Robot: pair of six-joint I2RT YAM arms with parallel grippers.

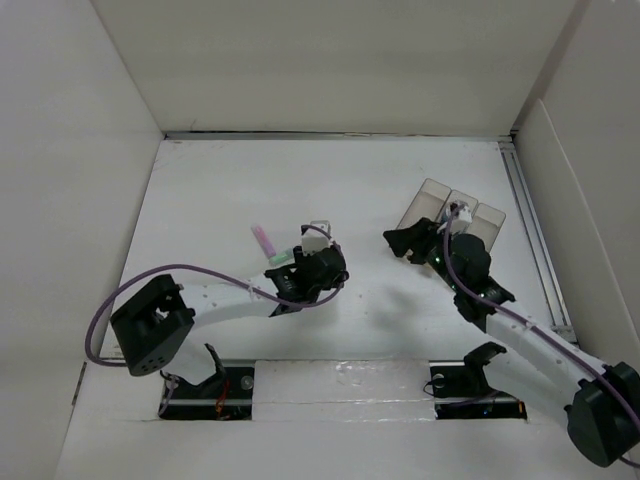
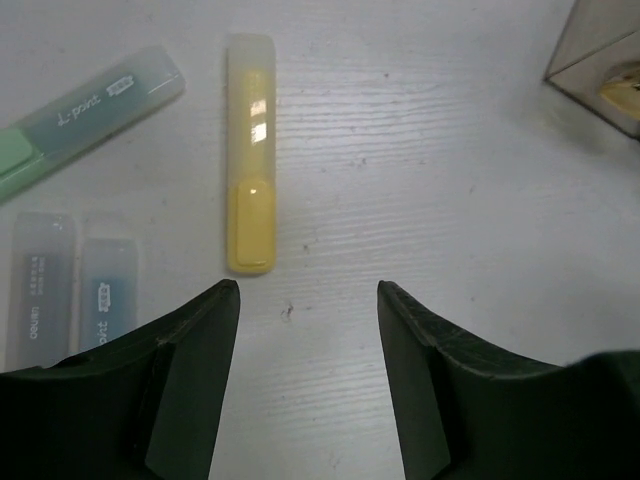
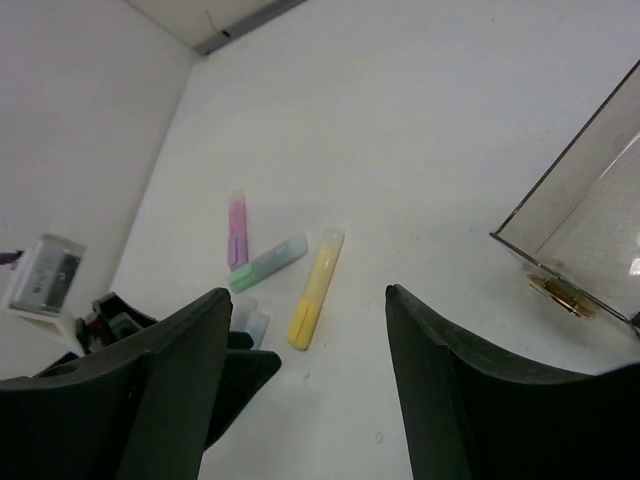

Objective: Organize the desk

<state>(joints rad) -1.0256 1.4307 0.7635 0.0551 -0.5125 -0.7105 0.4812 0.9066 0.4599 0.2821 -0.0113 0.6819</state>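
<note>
The left gripper lowers its open fingers outward around the yellow highlighter's cap end [image 2: 252, 210] next. That end lies below and outward of it, with bare desk on either side, which allows this.
The white desk [image 1: 300, 180] carries several highlighters near its middle left. In the left wrist view a yellow highlighter [image 2: 250, 150] lies just ahead of my open, empty left gripper [image 2: 308, 295], with a green one [image 2: 85, 110] and two blue-grey ones [image 2: 45, 285] to its left. The right wrist view shows the yellow [image 3: 316, 287], green [image 3: 268, 263] and pink [image 3: 238, 230] highlighters ahead of my open, empty right gripper [image 3: 310, 295]. From above, the left gripper [image 1: 325, 262] hides most of them; the pink one [image 1: 263, 240] shows. The right gripper [image 1: 410, 243] hovers beside the tray.
A translucent three-compartment tray [image 1: 452, 212] stands at the right back, near a metal rail [image 1: 530, 230]. A small gold-coloured thing [image 3: 560, 292] shows at the tray's near corner [image 3: 590, 210]. Tall white walls bound the desk.
</note>
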